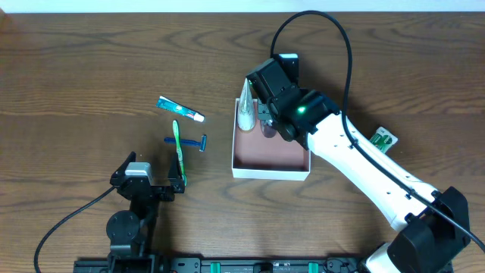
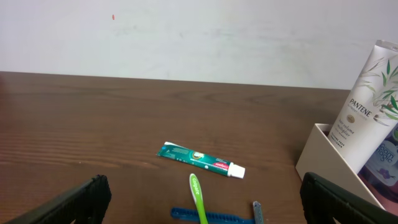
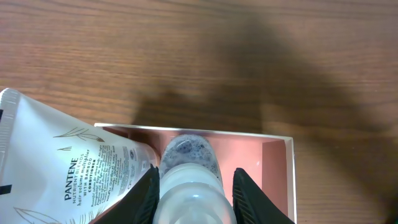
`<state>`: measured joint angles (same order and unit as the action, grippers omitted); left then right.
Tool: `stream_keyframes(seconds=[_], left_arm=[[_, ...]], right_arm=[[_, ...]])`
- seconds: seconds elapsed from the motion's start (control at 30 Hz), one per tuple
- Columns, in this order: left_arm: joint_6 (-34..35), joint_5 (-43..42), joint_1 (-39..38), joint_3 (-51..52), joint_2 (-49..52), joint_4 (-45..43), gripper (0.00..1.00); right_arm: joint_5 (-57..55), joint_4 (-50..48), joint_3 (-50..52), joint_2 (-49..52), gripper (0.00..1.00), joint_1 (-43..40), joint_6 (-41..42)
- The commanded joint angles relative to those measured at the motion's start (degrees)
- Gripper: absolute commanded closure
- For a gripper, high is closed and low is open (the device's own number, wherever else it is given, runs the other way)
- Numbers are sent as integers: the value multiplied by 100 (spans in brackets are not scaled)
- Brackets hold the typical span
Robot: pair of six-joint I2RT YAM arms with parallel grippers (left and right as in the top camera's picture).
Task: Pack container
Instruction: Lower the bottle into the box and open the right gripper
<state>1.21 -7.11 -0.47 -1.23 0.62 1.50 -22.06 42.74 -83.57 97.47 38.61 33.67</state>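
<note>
The clear bottle is already inside the sides of the box. My right gripper will next lower the bottle close beside the Pantene tube (image 1: 247, 110) and let go of it.
The container (image 1: 269, 174), a white-walled box with a pink floor, sits at table centre. A white Pantene tube (image 1: 247, 110) leans in its far left corner, also seen in the right wrist view (image 3: 68, 168) and the left wrist view (image 2: 367, 106). My right gripper (image 3: 194, 180) is over that corner, shut on a clear bottle (image 3: 189, 193) standing inside the box beside the tube. My left gripper (image 2: 202, 198) stands wide open near the front left with nothing between its fingers (image 2: 87, 199).
Left of the box lie a green toothpaste tube (image 1: 180, 109), a green toothbrush (image 1: 179, 152) and a blue razor (image 1: 187, 142) crossing under it. A green packet (image 1: 383, 140) lies right of my white right arm. A black cable loops over the back.
</note>
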Motion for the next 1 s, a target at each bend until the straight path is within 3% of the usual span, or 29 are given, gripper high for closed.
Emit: stream_keyframes(seconds=[0.0,0.97], left_arm=[[-76,-83,20,101,-28,190,2],[-76,-83,20,101,-28,190,2]], right_arm=[[-118,-66,-24,-2,99,46,-52],[243,-605,358,15,96,46,-52]])
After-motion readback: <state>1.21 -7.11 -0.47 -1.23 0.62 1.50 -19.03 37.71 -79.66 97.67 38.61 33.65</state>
